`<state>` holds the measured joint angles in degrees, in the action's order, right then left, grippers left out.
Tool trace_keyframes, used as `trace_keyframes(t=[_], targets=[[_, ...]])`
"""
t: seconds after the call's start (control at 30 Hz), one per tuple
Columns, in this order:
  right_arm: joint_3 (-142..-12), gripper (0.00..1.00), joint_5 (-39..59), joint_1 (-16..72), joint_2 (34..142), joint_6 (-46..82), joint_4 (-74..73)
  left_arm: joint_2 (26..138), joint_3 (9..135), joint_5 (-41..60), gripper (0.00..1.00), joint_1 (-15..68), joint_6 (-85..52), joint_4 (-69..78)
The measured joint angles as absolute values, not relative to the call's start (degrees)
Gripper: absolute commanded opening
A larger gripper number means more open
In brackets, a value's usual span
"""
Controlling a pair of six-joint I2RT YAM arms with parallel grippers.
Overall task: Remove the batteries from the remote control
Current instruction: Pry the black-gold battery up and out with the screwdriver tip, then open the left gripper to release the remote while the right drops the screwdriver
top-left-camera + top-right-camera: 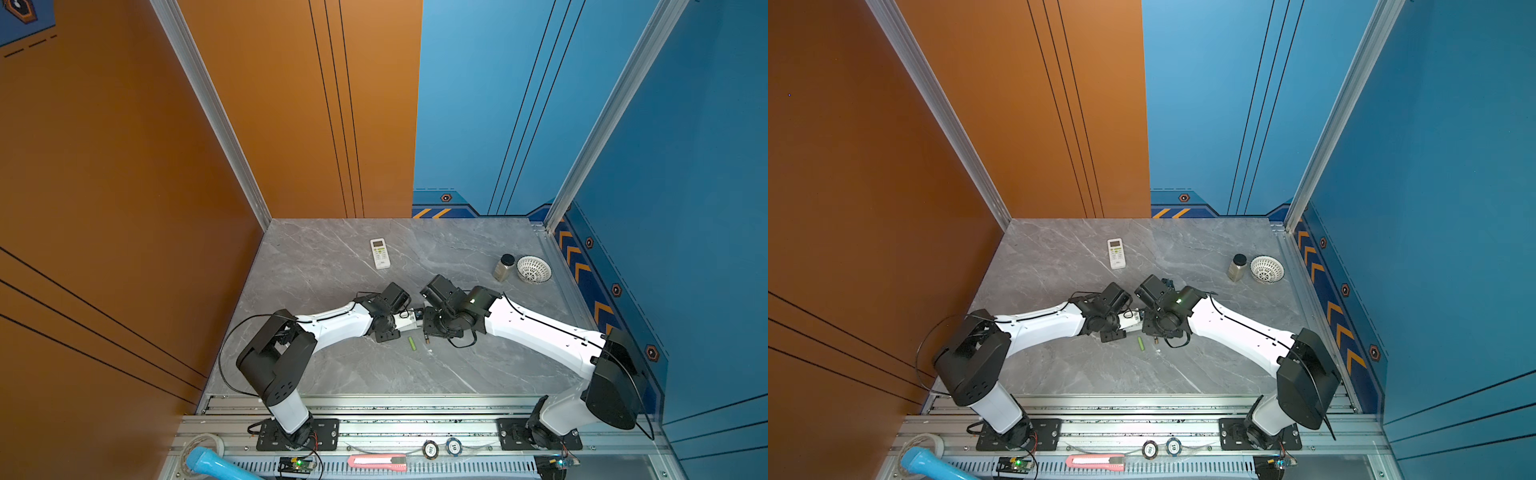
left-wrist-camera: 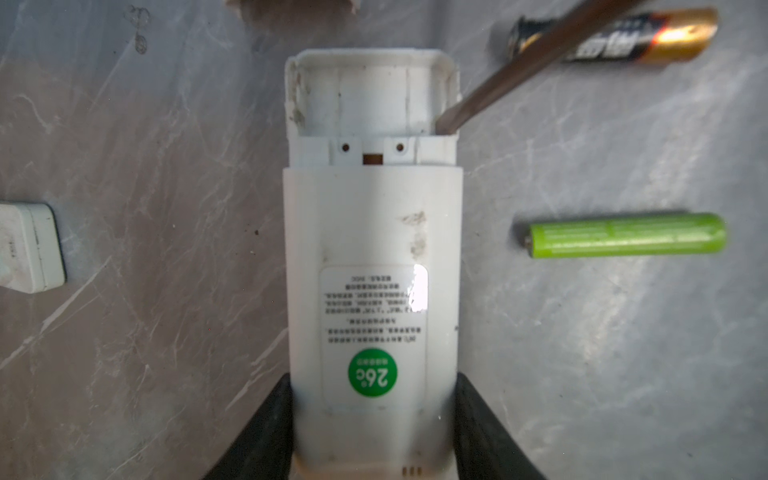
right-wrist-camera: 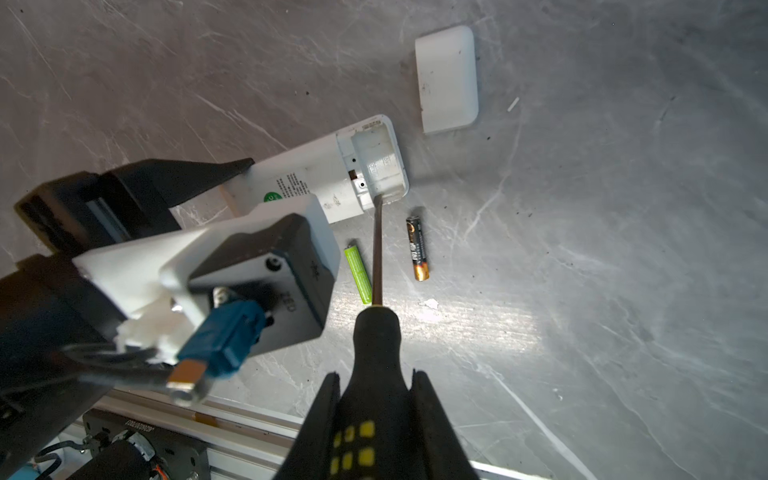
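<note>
The open battery compartment of the remote control is already empty, so the right gripper should next move away from the remote control, past the black battery, and let go of the screwdriver [image 3: 376,332] on the bare tabletop.
My left gripper [image 2: 372,382] is shut on the white remote control [image 2: 372,232], which lies back side up on the table. Its battery compartment [image 2: 370,99] is uncovered and holds no batteries. Two batteries lie loose on the table beside it: a lime green one [image 2: 625,235] and a black one with a gold end [image 2: 665,37]. My right gripper [image 3: 376,374] is shut on the black-and-yellow screwdriver [image 3: 376,332], whose tip sits at a corner of the open compartment. In both top views the two grippers meet at the table's middle, with the green battery [image 1: 412,344] just in front of them.
The white battery cover [image 3: 446,79] lies on the table beyond the remote. A second white remote [image 1: 380,253] lies face up at the back. A jar [image 1: 504,268] and a white basket [image 1: 533,269] stand at the back right. A pink knife [image 1: 377,462] rests on the front rail.
</note>
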<state>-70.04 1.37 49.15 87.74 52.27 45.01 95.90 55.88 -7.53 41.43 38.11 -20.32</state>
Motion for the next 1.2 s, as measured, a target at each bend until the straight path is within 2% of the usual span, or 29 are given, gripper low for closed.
trace_keyframes(t=[0.17,0.3,0.43,0.53,0.67,0.73,1.0,1.17,1.2], targets=[[-71.3,0.0,1.2,48.9,87.8,51.8,46.8,95.9,55.9,-7.5,0.23,41.4,38.1,-20.1],[-71.3,0.0,-0.6,48.8,86.8,51.9,47.5,96.2,55.9,-7.5,0.29,41.4,37.9,-19.9],[-67.6,0.0,-3.5,48.4,80.0,52.1,46.1,96.5,55.9,-7.0,0.36,41.4,37.6,-19.9],[-62.7,0.0,-6.2,47.0,72.4,52.6,43.9,96.7,55.9,-6.3,0.5,41.4,37.5,-19.9],[-54.6,0.0,-9.0,43.6,65.1,53.0,38.2,97.1,55.9,-5.3,0.75,41.3,36.9,-19.9],[-50.8,0.0,-10.0,42.2,63.7,52.9,35.1,97.3,55.9,-4.9,0.99,41.3,36.5,-19.9],[-34.7,0.0,-13.4,41.2,61.7,53.9,17.3,97.1,56.6,-2.7,0.98,39.7,35.4,-20.3],[-30.8,0.0,-13.8,41.2,61.8,54.0,10.2,93.4,59.6,-0.1,0.98,37.4,33.7,-23.3],[-30.3,0.08,-13.8,41.1,62.1,54.0,8.6,92.6,61.3,1.0,0.98,36.4,32.9,-23.9]])
